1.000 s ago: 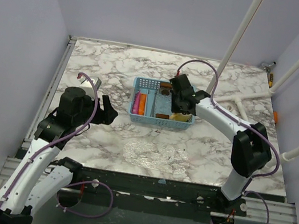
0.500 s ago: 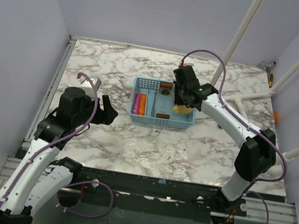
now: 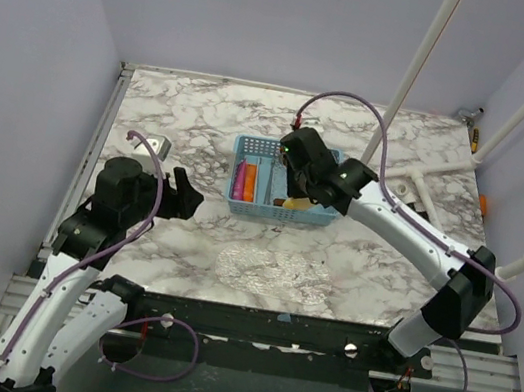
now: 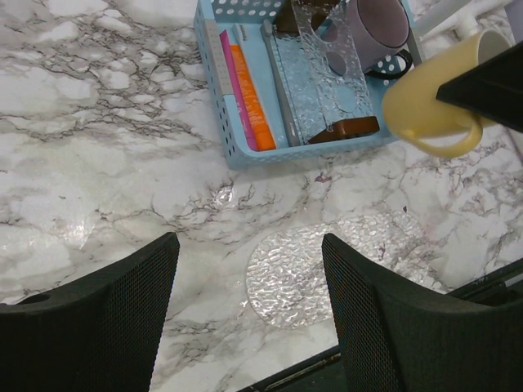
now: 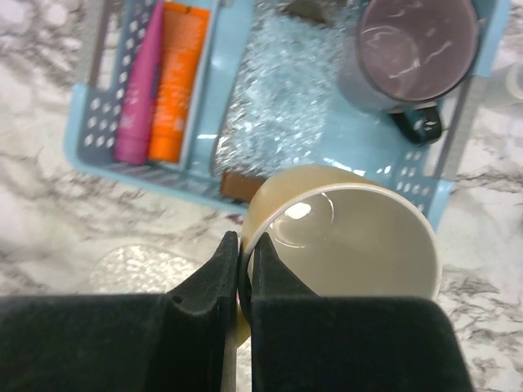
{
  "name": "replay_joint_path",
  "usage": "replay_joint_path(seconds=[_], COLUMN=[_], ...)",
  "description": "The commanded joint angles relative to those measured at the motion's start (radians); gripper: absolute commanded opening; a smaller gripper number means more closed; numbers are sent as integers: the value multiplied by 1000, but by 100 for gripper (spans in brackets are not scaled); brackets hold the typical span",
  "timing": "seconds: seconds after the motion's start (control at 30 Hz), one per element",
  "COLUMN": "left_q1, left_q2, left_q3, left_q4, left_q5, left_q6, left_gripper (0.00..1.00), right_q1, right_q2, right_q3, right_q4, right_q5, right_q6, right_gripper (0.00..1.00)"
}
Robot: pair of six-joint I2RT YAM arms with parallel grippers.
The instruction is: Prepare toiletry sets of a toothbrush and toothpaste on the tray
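My right gripper will next carry the mug to the clear bumpy mat's empty left end [image 3: 233, 268] [image 5: 131, 271], lower it and let it go. That end of the mat is below, back and to the left in the top view.
The light blue tray [image 3: 249, 211] stands mid-table, also in the left wrist view [image 4: 310, 149] and the right wrist view [image 5: 98, 151]. An orange toothpaste [image 4: 253, 102] and a pink toothpaste [image 4: 233, 98] lie side by side in its left part, also in the right wrist view [image 5: 176, 82] [image 5: 139, 94]. A thin greyish stick beside them looks like the toothbrush [image 4: 278, 86]. My right gripper [image 5: 245, 253] is shut on the rim of a yellow mug [image 5: 351, 245] and holds it above the tray's front edge [image 3: 299, 205]. My left gripper [image 4: 249, 310] is open and empty, left of the tray [image 3: 181, 197].
A purple-grey mug [image 5: 417, 49] stands in the tray's right end. A clear textured plastic piece [image 4: 327, 65] and a small brown block [image 4: 347, 128] lie in the tray's middle. A clear bumpy oblong mat [image 4: 319, 269] lies on the marble before the tray. White pipes [image 3: 428, 175] run at the right.
My right gripper has carried the yellow mug from the tray's right end leftward and nearer, over the tray's front edge. My left arm has drawn back slightly.
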Motion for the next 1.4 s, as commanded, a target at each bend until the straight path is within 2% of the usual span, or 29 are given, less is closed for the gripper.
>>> replay_joint_path(seconds=[0.0,0.3,0.6,0.97,1.37], left_q1=[-3,-3,-2,-3,-3], left_q2=[-38,-93,-174,-287,-312], left_q3=[-2,2,1,-7,-9], left_q4=[-11,-22,-28,-23,-20], left_q5=[-48,-117,-193,-275,-270], left_q6=[-2,-11,-22,-40,-44], left_gripper=[72,72,73,78,82], right_q1=[87,324,470,512,542], right_q2=[-71,-28,71,151,260], right_q3=[37,32,15,-42,37], right_q4=[-41,-87,-58,18,-26], right_q5=[63,173,223,232,250], right_q6=[94,288,450,568,631], right_gripper=[1,1,0,0,1])
